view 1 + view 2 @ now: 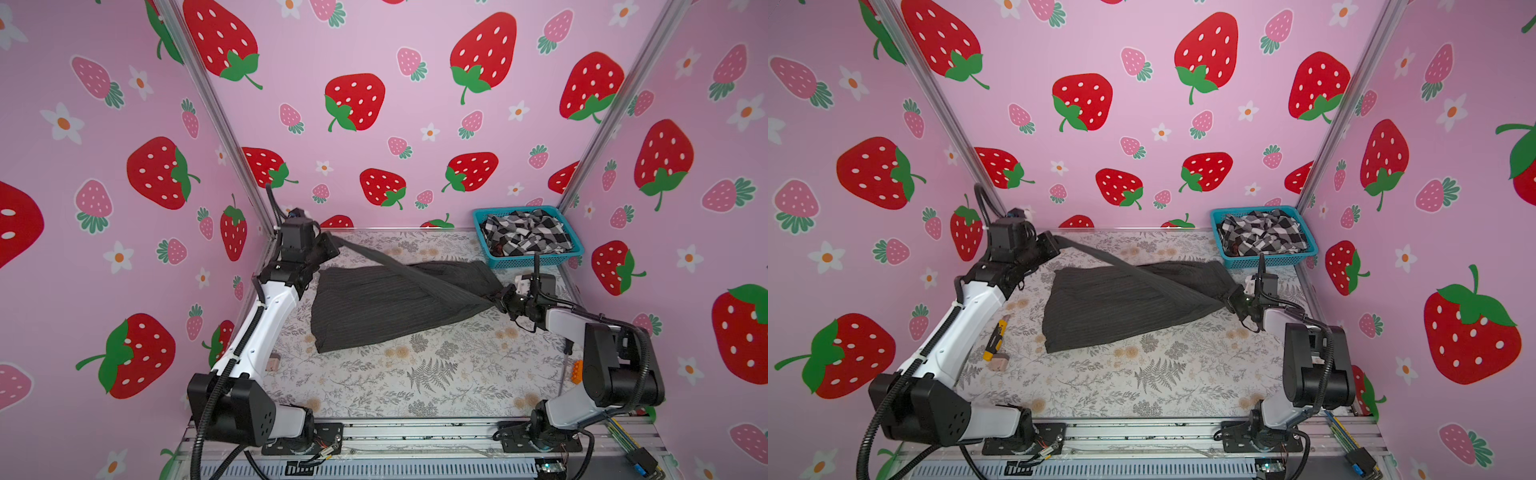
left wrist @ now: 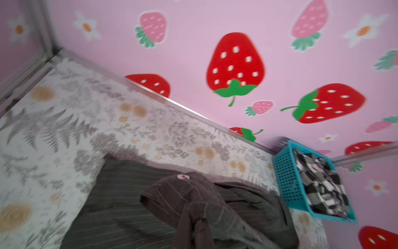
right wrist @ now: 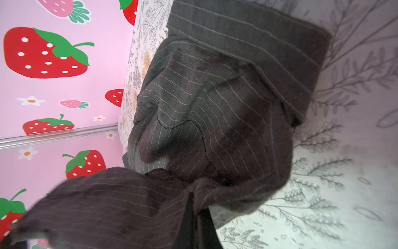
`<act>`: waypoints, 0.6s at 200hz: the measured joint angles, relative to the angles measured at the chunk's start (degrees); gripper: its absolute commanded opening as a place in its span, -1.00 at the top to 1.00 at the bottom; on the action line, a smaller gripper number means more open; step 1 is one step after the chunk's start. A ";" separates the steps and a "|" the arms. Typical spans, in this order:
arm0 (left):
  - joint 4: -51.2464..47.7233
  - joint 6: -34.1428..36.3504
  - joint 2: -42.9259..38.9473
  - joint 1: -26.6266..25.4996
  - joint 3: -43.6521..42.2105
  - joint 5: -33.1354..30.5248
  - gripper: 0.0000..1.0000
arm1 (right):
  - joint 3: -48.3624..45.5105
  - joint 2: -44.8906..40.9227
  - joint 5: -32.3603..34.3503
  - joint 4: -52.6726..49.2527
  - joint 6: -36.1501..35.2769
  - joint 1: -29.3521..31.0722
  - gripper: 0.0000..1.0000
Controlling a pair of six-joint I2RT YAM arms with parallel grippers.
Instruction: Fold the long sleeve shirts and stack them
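The shirt's wide end (image 1: 325, 310) (image 2: 99, 207) lies below the raised cuff end and toward my base, so my left gripper will next move down and back and release the cuff end onto it.
A dark pinstriped long sleeve shirt (image 1: 374, 307) (image 1: 1113, 307) lies spread mostly flat on the floral table in both top views. One sleeve is stretched taut diagonally above it between my two grippers. My left gripper (image 1: 332, 245) (image 1: 1054, 245) at the back left is shut on the cuff end; the left wrist view shows the cloth (image 2: 120, 204) pinched at the jaws (image 2: 198, 222). My right gripper (image 1: 500, 301) (image 1: 1231, 299) on the right is shut on a gathered bunch of the same shirt (image 3: 215, 97), with the jaws (image 3: 197, 215) buried in fabric. A black-and-white checked shirt (image 1: 523, 232) (image 1: 1262, 235) (image 2: 323, 185) lies crumpled in the basket.
The teal basket (image 1: 536, 262) (image 1: 1271, 262) (image 2: 286, 179) stands in the back right corner. A yellow utility knife (image 1: 994, 338) and a small pinkish block (image 1: 998, 364) (image 1: 272, 365) lie beside the left arm. An orange object (image 1: 577, 369) sits by the right arm. Pink walls enclose three sides.
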 measured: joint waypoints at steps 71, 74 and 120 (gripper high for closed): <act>4.61 -4.00 -0.83 1.51 -20.72 -1.75 1.00 | -2.99 2.58 -2.08 7.78 1.25 0.22 1.00; 5.16 -4.00 -0.83 1.53 -20.81 -1.75 1.00 | -2.99 2.60 -2.10 7.80 1.11 0.26 1.00; 7.65 -4.13 0.24 1.70 -19.74 -0.85 1.00 | -1.55 4.37 -2.51 6.43 -0.20 0.37 1.00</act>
